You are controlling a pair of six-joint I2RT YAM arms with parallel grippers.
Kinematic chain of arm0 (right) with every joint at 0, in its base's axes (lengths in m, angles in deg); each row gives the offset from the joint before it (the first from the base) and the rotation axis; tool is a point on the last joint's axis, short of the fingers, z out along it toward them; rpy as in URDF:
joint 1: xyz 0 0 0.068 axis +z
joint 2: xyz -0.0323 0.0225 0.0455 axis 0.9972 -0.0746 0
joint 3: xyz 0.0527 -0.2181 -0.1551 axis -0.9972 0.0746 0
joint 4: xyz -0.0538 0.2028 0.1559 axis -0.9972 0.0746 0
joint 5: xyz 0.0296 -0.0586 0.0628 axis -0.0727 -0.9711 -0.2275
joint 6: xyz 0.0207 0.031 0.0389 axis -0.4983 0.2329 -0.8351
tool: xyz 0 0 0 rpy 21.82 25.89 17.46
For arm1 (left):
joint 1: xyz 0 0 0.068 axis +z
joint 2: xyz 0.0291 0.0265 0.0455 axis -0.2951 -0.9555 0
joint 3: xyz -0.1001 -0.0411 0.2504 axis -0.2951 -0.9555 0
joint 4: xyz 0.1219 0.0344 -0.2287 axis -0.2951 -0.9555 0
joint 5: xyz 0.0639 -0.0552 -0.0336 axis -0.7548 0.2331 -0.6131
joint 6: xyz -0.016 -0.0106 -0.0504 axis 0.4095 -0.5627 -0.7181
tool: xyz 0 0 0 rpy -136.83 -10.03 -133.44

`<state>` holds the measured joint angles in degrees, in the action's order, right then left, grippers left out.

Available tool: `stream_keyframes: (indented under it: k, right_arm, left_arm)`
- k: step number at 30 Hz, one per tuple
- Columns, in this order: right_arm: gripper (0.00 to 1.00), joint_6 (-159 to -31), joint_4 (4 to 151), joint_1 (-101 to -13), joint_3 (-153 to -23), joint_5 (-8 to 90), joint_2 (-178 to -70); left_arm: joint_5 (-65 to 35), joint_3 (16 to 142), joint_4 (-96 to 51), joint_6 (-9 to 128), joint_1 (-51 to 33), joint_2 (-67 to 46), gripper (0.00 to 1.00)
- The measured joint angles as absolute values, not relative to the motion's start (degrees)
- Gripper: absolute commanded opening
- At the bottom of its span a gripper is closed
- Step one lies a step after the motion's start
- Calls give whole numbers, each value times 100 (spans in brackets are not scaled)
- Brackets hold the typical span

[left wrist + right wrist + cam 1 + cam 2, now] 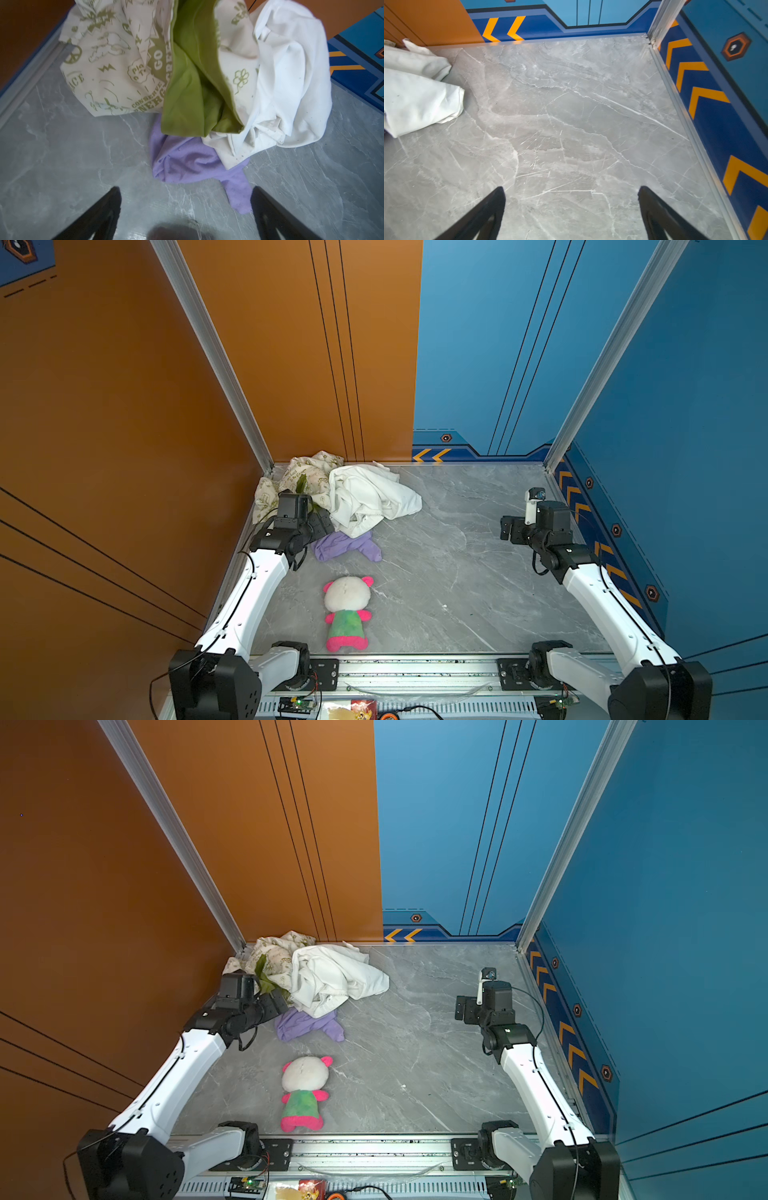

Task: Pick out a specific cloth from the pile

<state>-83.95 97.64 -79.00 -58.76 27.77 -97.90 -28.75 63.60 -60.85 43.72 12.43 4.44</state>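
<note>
Next, my left gripper moves down onto the lavender cloth's bunched fold (186,160) below it, since this part sticks out uncovered from under the olive-green piece (191,83).
The lavender cloth (345,545) (309,1025) lies crumpled on the grey table at the near edge of the pile, partly tucked under the white cloth (370,493). In the left wrist view the lavender cloth (191,160) lies just ahead of my left gripper (187,189), which is open and holds nothing; one strip of it reaches close to a fingertip. The pile also holds a cream cloth with green print (108,68) and an olive-green piece (191,83). In both top views the left gripper (322,524) sits at the pile's left side. My right gripper (571,189) (509,526) hangs open over bare table, far right.
A pink-and-green plush toy (348,612) (305,1092) lies face down nearer the front, apart from the pile. The pile sits in the back left corner against the orange wall (291,364). The blue wall with orange chevrons (708,93) stands close beside the right gripper.
</note>
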Motion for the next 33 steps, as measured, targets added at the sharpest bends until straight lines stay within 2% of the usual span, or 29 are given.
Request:
stream_keyframes:
  k: [6, 14, 15, 20, 21, 27, 33]
  right_arm:
    - [100, -8591, 10044, -7087, -5918, 2783, -9851]
    - [100, -8762, 10776, -6099, -6178, 3004, -9795]
    - [100, -8810, 10883, -6024, -6178, 3046, -9718]
    - [100, -9087, 11294, -5826, -6176, 3177, -9259]
    - [100, -9127, 11351, -5795, -6178, 3201, -9202]
    - [100, -9254, 11543, -5596, -6176, 3271, -9178]
    - [100, -9201, 11580, -5408, -6335, 3269, -9677]
  left_arm:
    - [-2125, 6347, -6187, 4015, 1261, -159, 93]
    - [-1680, 6347, -6205, 4002, 1261, -682, 88]
    - [-1664, 6347, -6205, 4022, 1261, -712, 82]
    - [-1642, 6347, -6205, 4291, 1261, -898, 73]
    - [-1645, 6347, -6207, 4345, 1261, -942, 68]
    - [-1730, 6354, -6137, 4706, 1208, -1254, 59]
    - [-1876, 6463, -5966, 4936, 1077, -1713, 52]
